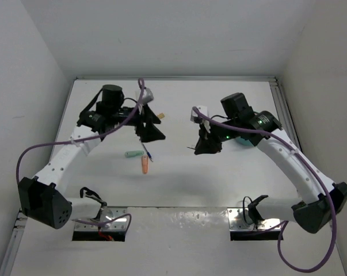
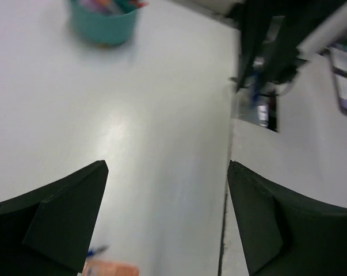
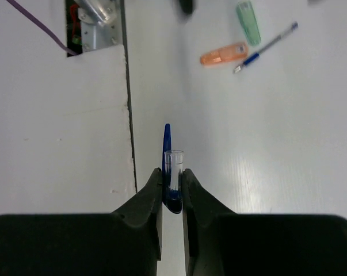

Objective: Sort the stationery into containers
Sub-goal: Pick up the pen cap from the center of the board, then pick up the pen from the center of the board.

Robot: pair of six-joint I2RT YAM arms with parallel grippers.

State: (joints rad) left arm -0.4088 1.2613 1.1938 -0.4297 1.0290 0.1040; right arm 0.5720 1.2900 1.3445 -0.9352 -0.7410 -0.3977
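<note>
Next, my left gripper turns in line with the dark-blue pen and lowers onto the dark-blue pen's body [image 1: 145,148], as that lies below its open fingers.
My right gripper [image 3: 172,172] is shut on a small pen cap [image 3: 173,164], clear with a dark-blue clip, held above the table; it also shows in the top view [image 1: 208,146]. A mint-green stub [image 3: 249,23], an orange stub [image 3: 224,53] and a dark-blue pen [image 3: 265,47] lie together on the table; the top view shows them too [image 1: 134,154] [image 1: 144,165] [image 1: 148,154]. My left gripper [image 2: 167,167] is open and empty just behind them [image 1: 150,133]. The teal cup [image 2: 104,23] holds several items; my right arm partly hides it in the top view [image 1: 242,141].
A seam [image 3: 129,115] divides the table from the raised front board. Metal mounting plates [image 1: 101,221] [image 1: 248,221] sit at the arm bases. White walls [image 1: 41,69] enclose the table on the left, back and right.
</note>
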